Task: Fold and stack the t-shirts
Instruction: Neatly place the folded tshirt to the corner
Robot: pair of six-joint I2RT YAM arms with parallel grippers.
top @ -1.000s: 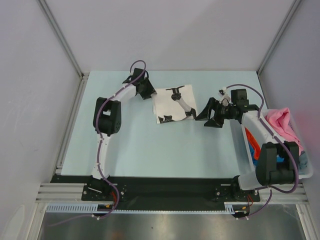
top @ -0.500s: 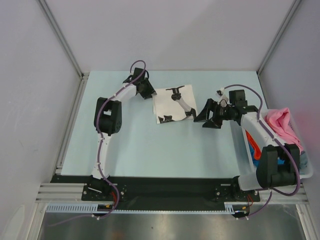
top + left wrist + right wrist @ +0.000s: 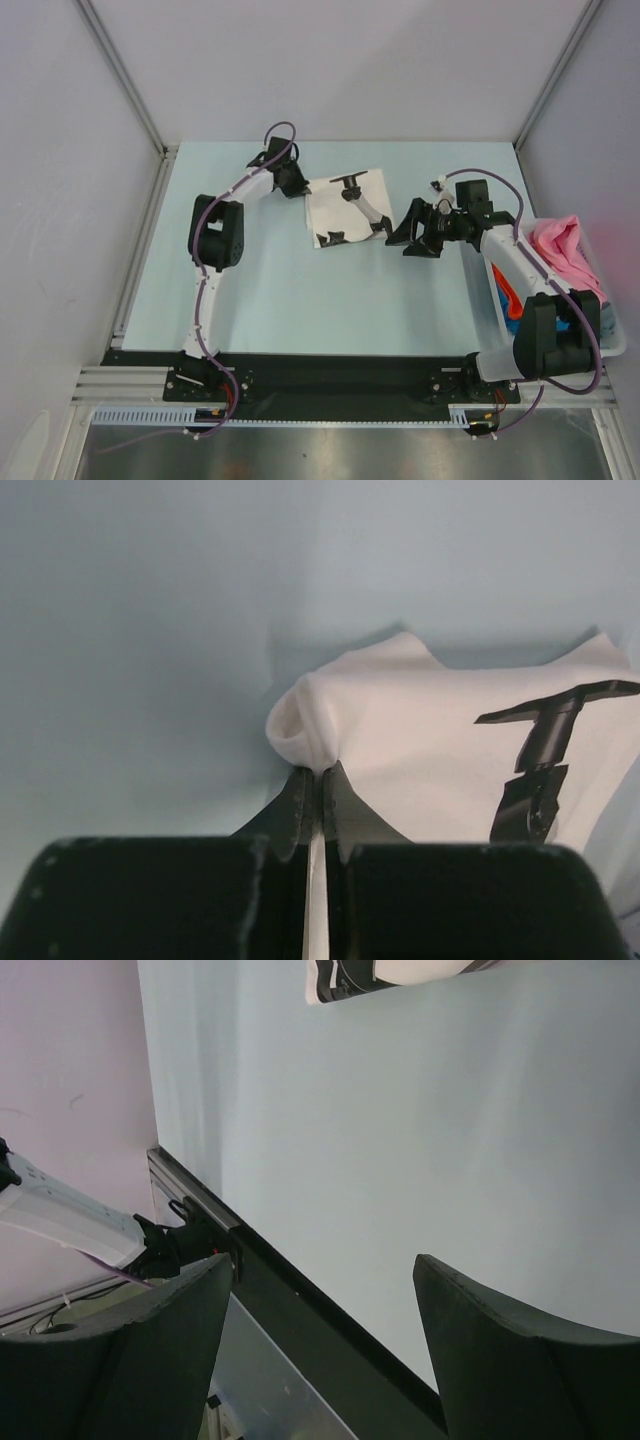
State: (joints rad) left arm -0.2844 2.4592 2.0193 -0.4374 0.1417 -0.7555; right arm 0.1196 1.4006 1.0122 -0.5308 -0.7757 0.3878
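Note:
The far corner of the table is empty. My left gripper should next pull the t-shirt to the left in the top view and outward onto that corner, then let go of it.
A folded white t-shirt [image 3: 348, 208] with a black print lies on the pale blue table, toward the back middle. My left gripper [image 3: 298, 184] is shut on its back left corner. In the left wrist view the fingertips [image 3: 320, 776] pinch a rolled fold of the white t-shirt [image 3: 430, 745]. My right gripper [image 3: 409, 233] stands open just right of the shirt's near right corner, apart from it, with nothing between its fingers. The right wrist view shows the wide-apart jaws of that gripper [image 3: 325, 1272] over bare table, with the shirt's edge [image 3: 395, 974] at the top.
A pale plastic bin [image 3: 616, 343] sits at the table's right edge, partly behind the right arm. It holds a pink t-shirt [image 3: 560, 245] and orange and blue cloth [image 3: 508, 298]. The black front rail [image 3: 330, 1322] shows below the right gripper.
The left gripper has closed on the white shirt's corner. The right gripper has drifted slightly left toward the shirt and stayed open.

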